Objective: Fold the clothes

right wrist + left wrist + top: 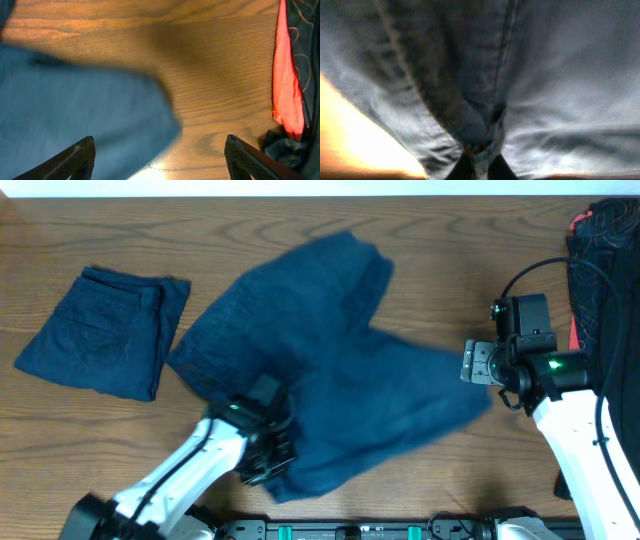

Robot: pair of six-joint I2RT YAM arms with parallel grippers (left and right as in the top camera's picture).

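Note:
My left gripper draws the pinched fold (484, 146) a little outward next and releases it at the cloth's near edge, because the cloth bunches between my fingers.
Dark navy blue clothes (330, 360) lie spread and rumpled across the middle of the wooden table. My left gripper (272, 450) is at their near left edge, shut on a pinched fold of the cloth. In the left wrist view the seamed cloth (530, 85) fills the frame and bunches between the dark fingers (460, 170). My right gripper (472, 363) hovers at the cloth's right edge, open. In the right wrist view its fingers (75, 157) stand wide apart over the blue cloth (75, 105) and bare wood, holding nothing. A second folded navy piece (105, 330) rests at the far left.
A heap of dark and red garments (605, 280) sits at the table's right edge, seen as red cloth (287, 80) in the right wrist view. Bare wood (470, 240) shows at the back and around the folded piece. A black cable loops by the right arm.

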